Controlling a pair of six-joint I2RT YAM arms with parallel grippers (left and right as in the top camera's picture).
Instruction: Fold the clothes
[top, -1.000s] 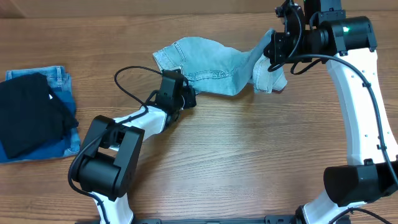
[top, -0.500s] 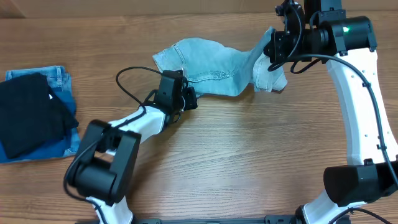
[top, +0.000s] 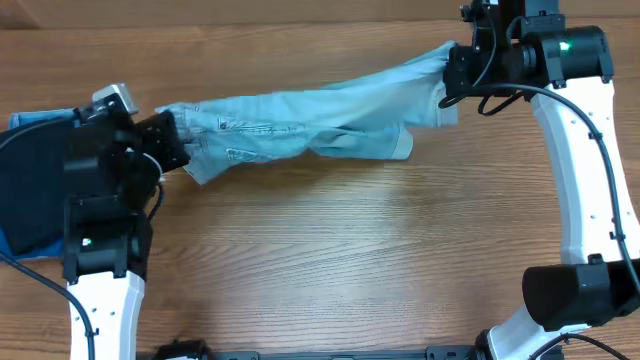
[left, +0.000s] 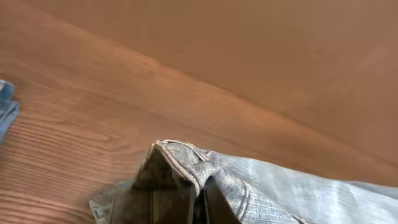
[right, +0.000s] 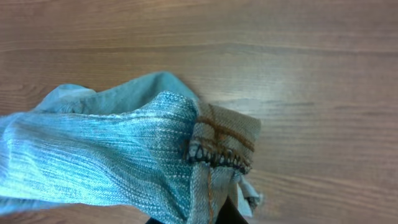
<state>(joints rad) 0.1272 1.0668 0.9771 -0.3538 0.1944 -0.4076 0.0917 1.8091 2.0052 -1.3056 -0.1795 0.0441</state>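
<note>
I will next move my right gripper back and down to release the hemmed end on the open tabletop, which is bare below it and toward my base.
The pale light-blue denim shorts (top: 310, 125) are stretched out lengthways between my two grippers, across the far half of the table. My left gripper (top: 168, 140) is shut on the left end of the shorts, seen close up in the left wrist view (left: 200, 199) with denim (left: 280, 193) pinched between the fingers. My right gripper (top: 452, 72) is shut on the right end, near a hemmed corner (right: 217, 146); its fingers (right: 214, 214) are mostly hidden by the cloth.
A black garment (top: 30, 190) lies on folded darker blue jeans (top: 25, 245) at the left edge, right behind my left arm. Bare wooden table (top: 350, 260) fills the near half.
My left arm has swung far to the left, pulling one end of the shorts with it. The shorts went from a bunched heap to a long stretched band. The right gripper shifted slightly sideways.
</note>
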